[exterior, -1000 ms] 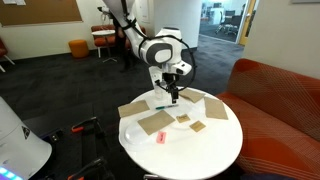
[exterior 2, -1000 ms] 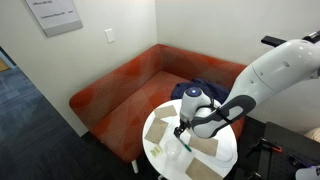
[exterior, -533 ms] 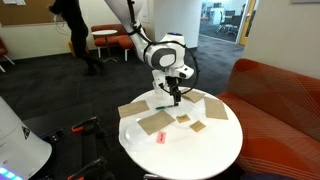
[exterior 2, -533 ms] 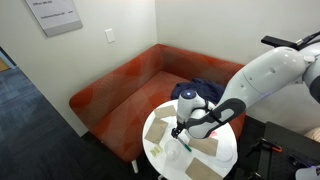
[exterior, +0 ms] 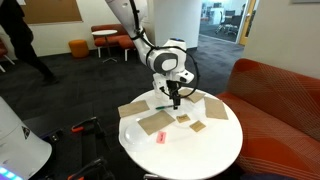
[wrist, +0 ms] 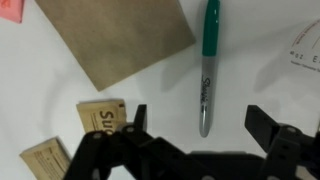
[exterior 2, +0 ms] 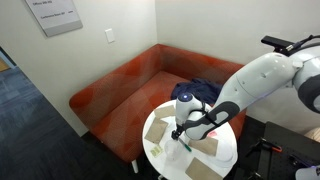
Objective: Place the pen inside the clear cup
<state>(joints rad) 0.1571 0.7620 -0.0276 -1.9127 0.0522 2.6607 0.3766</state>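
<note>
My gripper will next go down a little toward the green cap. It will then close its fingers around the pen's grey end, which is already between them.
The pen lies on the white table, a grey marker with a green cap at its far end. In the wrist view my gripper is open, its two dark fingers standing either side of the pen's grey end without touching it. In both exterior views the gripper hangs low over the table's middle. A faint transparent curved edge at the right of the wrist view may be the clear cup; I can make the cup out in the exterior views.
A large brown cardboard piece lies left of the pen, with two small labelled pieces nearer the gripper. A small pink-red object lies further left. The round white table stands beside a red sofa.
My gripper has come down a little over the table and stays open. A person in the background has walked off to the left.
</note>
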